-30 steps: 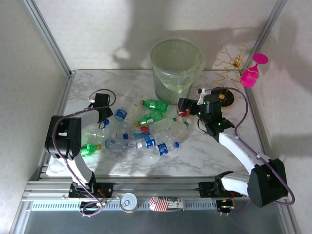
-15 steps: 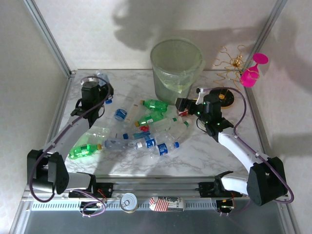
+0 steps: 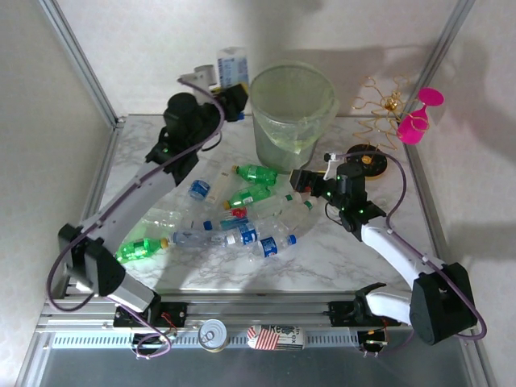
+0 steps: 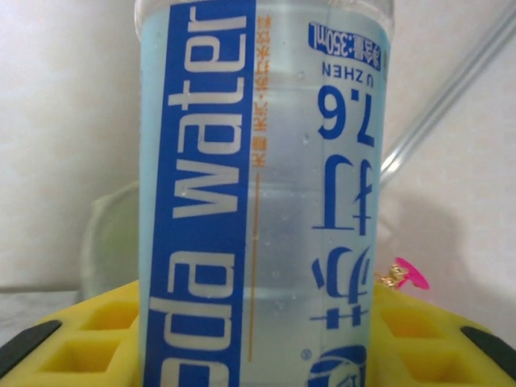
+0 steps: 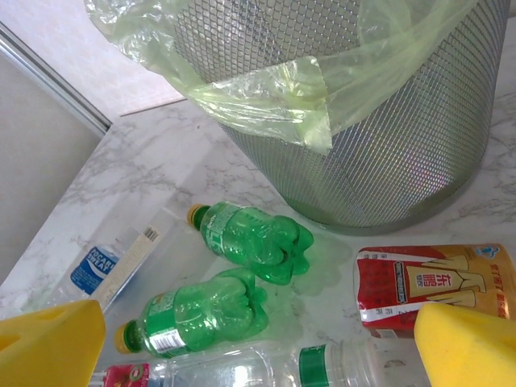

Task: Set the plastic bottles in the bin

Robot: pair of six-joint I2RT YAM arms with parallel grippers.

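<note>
My left gripper moves across the bin's rim and over the bin's opening next and releases the clear plastic bottle, since it still hangs beside the bin's rim.
My left gripper is shut on a clear plastic bottle with a blue "soda water" label. It holds the bottle upside down in the air just left of the bin's rim. In the left wrist view that bottle stands between the yellow pads. The bin is a tall grey metal mesh bucket with a liner, at the back centre. Several plastic bottles lie in a heap in front of it. My right gripper hangs open over two green bottles, with a red-yellow drink carton beside them at the bin's foot.
A pink goblet and a gold wire stand sit at the back right, with a black round base near my right arm. A silver tin can rests on the front rail. One green bottle lies at the heap's left end.
My left arm has swung up and to the right from the table's left side, carrying the blue-labelled bottle up beside the bin's rim. The right gripper edged slightly left and stayed open.
</note>
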